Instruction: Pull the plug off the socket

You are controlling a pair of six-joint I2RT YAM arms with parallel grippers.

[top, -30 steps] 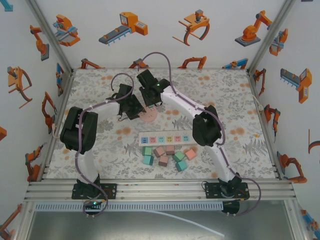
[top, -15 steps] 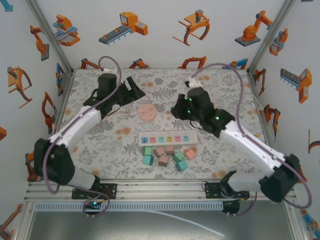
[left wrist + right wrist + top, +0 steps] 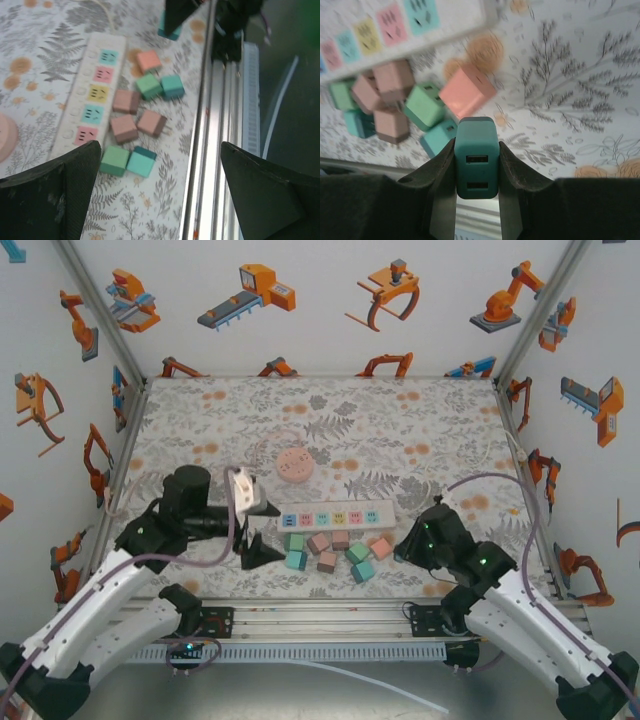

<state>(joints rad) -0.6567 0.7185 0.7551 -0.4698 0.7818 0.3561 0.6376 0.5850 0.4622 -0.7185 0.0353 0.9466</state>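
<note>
The teal plug (image 3: 477,172) is already clear of the socket, and my right gripper next needs to lower to the bare spot by the nearest cubes and release it.
The socket (image 3: 335,516) is a long white strip with pastel outlets, lying flat in the near middle of the table; its outlets look empty. My right gripper (image 3: 477,150) is shut on a teal plug (image 3: 477,172) with two USB slots, held in the air just off the strip's right end (image 3: 405,25). In the top view the right gripper (image 3: 405,548) sits right of the loose cubes. My left gripper (image 3: 260,531) stands open at the strip's left end. Its fingers (image 3: 50,195) are spread wide with nothing between them, beside the socket (image 3: 95,95).
Several loose cube plugs (image 3: 330,552) in pink, green and teal lie in front of the strip. A pink round disc (image 3: 294,466) lies behind it. The aluminium rail (image 3: 320,615) runs along the near table edge, close under both grippers.
Both arms have swung from the middle and back of the table down to the near edge, either side of the strip. The left jaws have spread wide.
</note>
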